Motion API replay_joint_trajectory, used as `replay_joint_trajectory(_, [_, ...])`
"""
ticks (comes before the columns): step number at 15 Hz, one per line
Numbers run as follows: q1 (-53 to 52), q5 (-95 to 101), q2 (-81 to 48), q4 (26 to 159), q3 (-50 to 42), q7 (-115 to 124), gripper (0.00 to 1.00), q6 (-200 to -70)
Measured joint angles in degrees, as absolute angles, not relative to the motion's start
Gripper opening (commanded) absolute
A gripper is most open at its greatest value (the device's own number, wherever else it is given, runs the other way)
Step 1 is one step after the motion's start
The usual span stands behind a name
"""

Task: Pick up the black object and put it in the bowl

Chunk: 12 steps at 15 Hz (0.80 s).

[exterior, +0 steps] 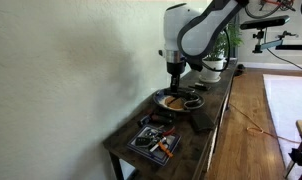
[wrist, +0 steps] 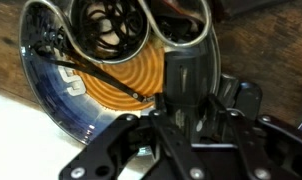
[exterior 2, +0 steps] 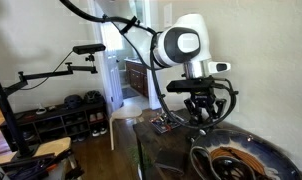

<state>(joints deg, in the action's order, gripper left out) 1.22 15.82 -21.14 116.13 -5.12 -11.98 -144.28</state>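
Observation:
The black object still hangs above the bowl's rim, so the robot's gripper needs to move off the bowl's rim and over the orange-brown inside of the bowl point(exterior: 172, 101) point(wrist: 121, 85), then release the object.
The bowl point(wrist: 53, 92) is wide and shallow with a grey-blue rim and an orange-brown inside; it also shows in both exterior views point(exterior: 163, 99) point(exterior 2: 281, 155). My gripper point(wrist: 187, 112) hangs just above the bowl's edge, as both exterior views point(exterior: 176, 74) point(exterior 2: 198, 113) show. Its fingers are shut on the black object point(wrist: 185, 75), a flat dark block held upright between them over the bowl's rim. A thin dark stick point(wrist: 91, 72) lies across the inside of the bowl.
A smaller dark ring-shaped dish point(wrist: 86, 42) with cables in it sits inside the bowl. A white plant pot point(exterior: 213, 65) stands behind. Flat packets and small items point(exterior: 155, 141) lie at the table's near end. A wall runs along one long side.

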Motion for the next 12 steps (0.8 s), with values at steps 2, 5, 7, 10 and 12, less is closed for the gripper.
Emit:
replay_joint_trajectory(2, [1.76,15.63,-23.09,113.77,-5.16,-11.96,0.18,-144.24])
replay_joint_trajectory(5, [2.55,15.1,-26.21,110.35,-5.11,-11.96,0.18,-144.36])
replay_joint_trajectory(7, [3.07,14.38,-28.43,108.3,-4.94,-12.02,0.18,-144.45])
replay_joint_trajectory(10, [3.49,13.7,-31.6,105.89,-4.68,-12.08,0.18,-144.89])
replay_joint_trajectory(12, [3.85,13.03,-33.56,104.54,-4.35,-12.23,0.18,-145.28])
